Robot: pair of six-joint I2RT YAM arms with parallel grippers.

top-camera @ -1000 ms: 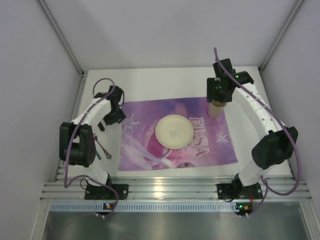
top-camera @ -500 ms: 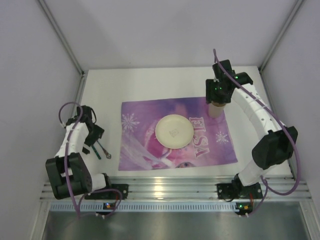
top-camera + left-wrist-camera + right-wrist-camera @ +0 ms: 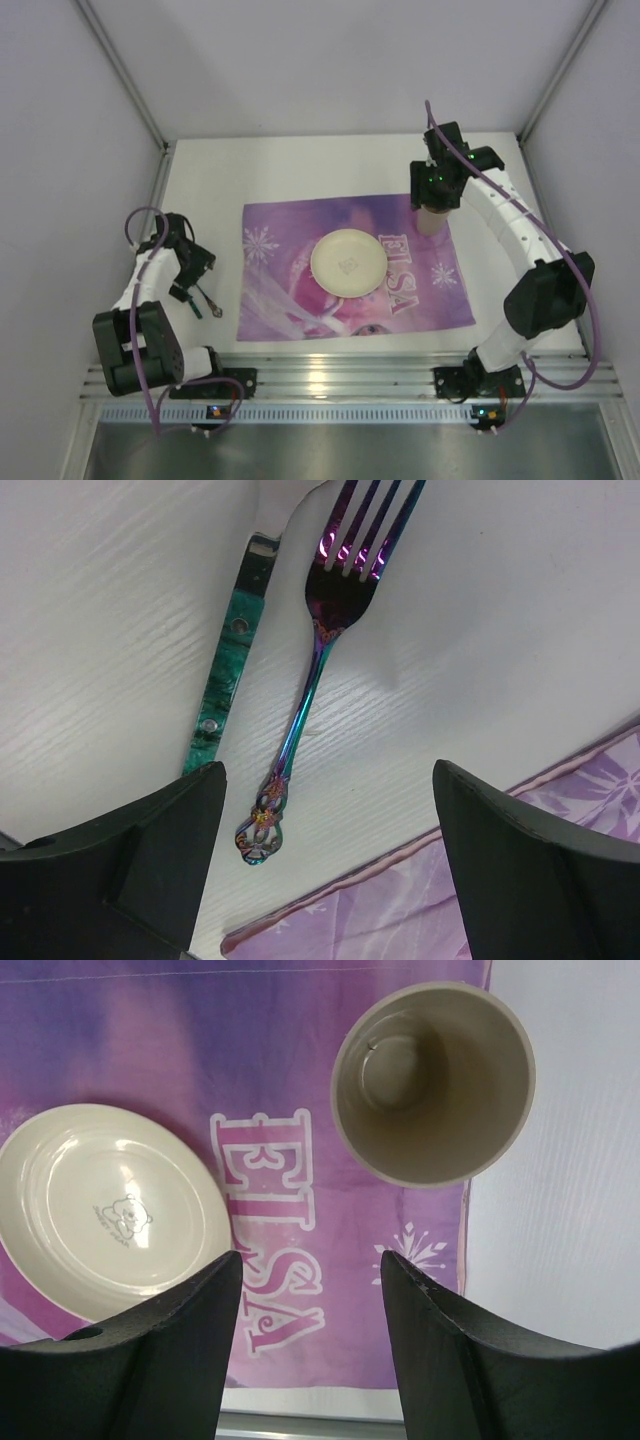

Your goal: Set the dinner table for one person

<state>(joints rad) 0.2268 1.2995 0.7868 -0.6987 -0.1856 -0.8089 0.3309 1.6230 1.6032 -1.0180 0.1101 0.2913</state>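
Observation:
The handle of the rainbow-coloured fork is below my left gripper, between its open fingers, so next I should move my left gripper down onto the handle's middle [image 3: 203, 292] [image 3: 299, 720] and close it.
A rainbow-coloured fork [image 3: 318, 640] and a green-handled piece of cutlery [image 3: 228, 670] lie side by side on the white dinner table [image 3: 300, 170], left of the purple ELSA placemat [image 3: 300, 290]. My left gripper [image 3: 330, 870] is open and empty above the fork's handle end; in the top view it [image 3: 192, 276] is over the fork [image 3: 210, 303]. A cream plate [image 3: 348, 263] sits mid-placemat. A beige cup [image 3: 432, 1082] stands upright at the mat's far right corner. My right gripper [image 3: 310, 1330] is open and empty, just above and near the cup [image 3: 432, 220].
The ribbed aluminium rail [image 3: 340, 375] runs along the near edge by the arm bases. Grey walls close in the left, right and back. The placemat's edge [image 3: 450, 900] lies under my left gripper's right finger. The plate [image 3: 110, 1210] shows left of my right gripper.
My left arm has swung from the placemat's left edge out to the left and down over the fork. The right arm has barely moved above the cup.

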